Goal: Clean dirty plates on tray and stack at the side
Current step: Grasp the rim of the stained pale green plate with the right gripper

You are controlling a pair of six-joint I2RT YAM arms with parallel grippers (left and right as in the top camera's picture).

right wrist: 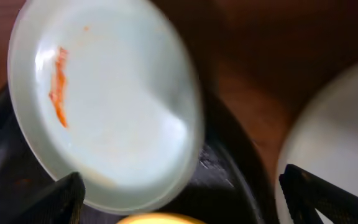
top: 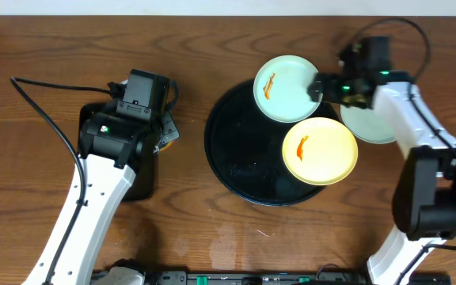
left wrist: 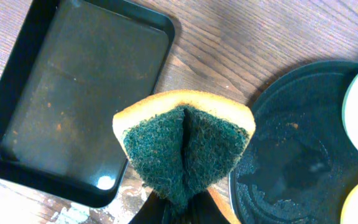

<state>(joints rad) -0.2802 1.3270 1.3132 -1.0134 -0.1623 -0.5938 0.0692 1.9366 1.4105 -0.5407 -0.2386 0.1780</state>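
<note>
An orange smear marks the pale green plate as dirty. My open right gripper moves down astride the plate's rim (top: 316, 99) (right wrist: 195, 158) opposite the smear next and closes there.
A pale green plate (top: 286, 87) with an orange smear lies over the far right rim of the round black tray (top: 240, 150). My right gripper (top: 321, 85) stands open at that plate's right edge. In the right wrist view the plate (right wrist: 104, 99) is blurred, and its near edge reaches between the spread fingers (right wrist: 61, 199). A yellow plate (top: 320, 150) with an orange smear sits on the tray's right side. Another pale green plate (top: 370, 125) rests on the table right of the tray, partly under the right arm. My left gripper (left wrist: 182, 210) is shut on a yellow-and-green sponge (left wrist: 184, 140).
A small black rectangular tray (left wrist: 79, 93) lies on the table left of the round tray (left wrist: 297, 143), partly under the left arm (top: 93, 198) in the overhead view. A black cable (top: 46, 119) trails across the table's left side.
</note>
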